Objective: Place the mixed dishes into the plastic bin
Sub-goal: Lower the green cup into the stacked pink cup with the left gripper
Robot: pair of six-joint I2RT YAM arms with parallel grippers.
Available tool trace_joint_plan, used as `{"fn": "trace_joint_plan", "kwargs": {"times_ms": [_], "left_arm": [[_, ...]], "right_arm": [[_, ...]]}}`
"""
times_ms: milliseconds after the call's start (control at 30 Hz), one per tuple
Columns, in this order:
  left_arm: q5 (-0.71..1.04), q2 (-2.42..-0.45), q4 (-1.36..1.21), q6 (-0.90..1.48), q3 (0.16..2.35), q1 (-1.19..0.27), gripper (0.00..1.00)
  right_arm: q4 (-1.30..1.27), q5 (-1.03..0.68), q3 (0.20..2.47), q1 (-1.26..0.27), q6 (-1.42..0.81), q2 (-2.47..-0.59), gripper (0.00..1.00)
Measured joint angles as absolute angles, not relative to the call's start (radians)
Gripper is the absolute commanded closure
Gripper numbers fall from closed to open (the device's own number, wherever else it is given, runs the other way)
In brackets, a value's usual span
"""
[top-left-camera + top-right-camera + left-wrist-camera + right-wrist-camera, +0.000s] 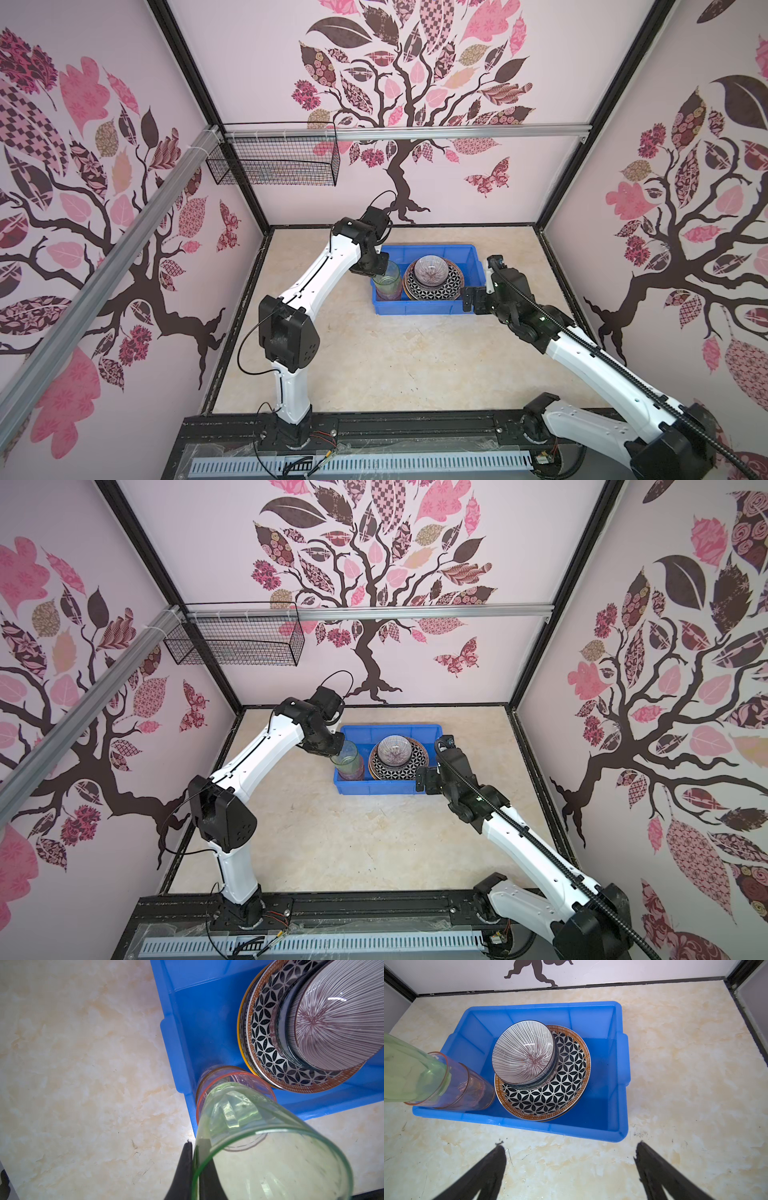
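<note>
The left gripper moves down next and releases the green tumbler deeper in the pink tumbler's opening (pixel 389 286) (pixel 236 1110) below, since the green tumbler's base already sits inside.
The blue plastic bin (pixel 419 308) (pixel 374 788) (pixel 542 1004) (pixel 187 1032) stands at the back middle of the table. In it a stack of plates, topped by a geometric plate (pixel 436 289) (pixel 560 1088) (pixel 268 1043), carries a striped bowl (pixel 432 269) (pixel 395 752) (pixel 525 1051) nested on another bowl. At the bin's left end my left gripper (pixel 196 1145) (pixel 376 272) is shut on the rim of a green tumbler (pixel 270 1147) (pixel 386 279) (pixel 409 1072). The tumbler's base sits inside a pink tumbler (pixel 467 1086) (pixel 239 1080). My right gripper (pixel 569 1147) (pixel 473 297) hangs open and holds nothing, by the bin's front right corner.
A black wire mesh basket (pixel 274 162) hangs from the aluminium rail on the back wall, above and left of the bin. Patterned walls close in the table (pixel 374 365) on three sides. The left arm's elbow stands over the table's left part.
</note>
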State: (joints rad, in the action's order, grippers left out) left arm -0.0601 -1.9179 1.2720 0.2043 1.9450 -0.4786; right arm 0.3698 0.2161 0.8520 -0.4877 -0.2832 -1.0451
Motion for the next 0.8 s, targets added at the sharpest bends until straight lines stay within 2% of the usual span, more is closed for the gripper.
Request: {"fn": "trace_joint_plan", "kwargs": {"times_ms": [733,800], "left_arm": [[-0.066,-1.980,1.248,0.209,1.935,-0.482,1.00],[-0.065,-1.980,1.246,0.210,1.934,-0.482,0.98]], "right_arm": [[0.353,0.216,0.844,-0.488,-0.283,-1.054,0.00],[0.352,0.216,0.843,-0.488,-0.283,-1.054,0.00]]}}
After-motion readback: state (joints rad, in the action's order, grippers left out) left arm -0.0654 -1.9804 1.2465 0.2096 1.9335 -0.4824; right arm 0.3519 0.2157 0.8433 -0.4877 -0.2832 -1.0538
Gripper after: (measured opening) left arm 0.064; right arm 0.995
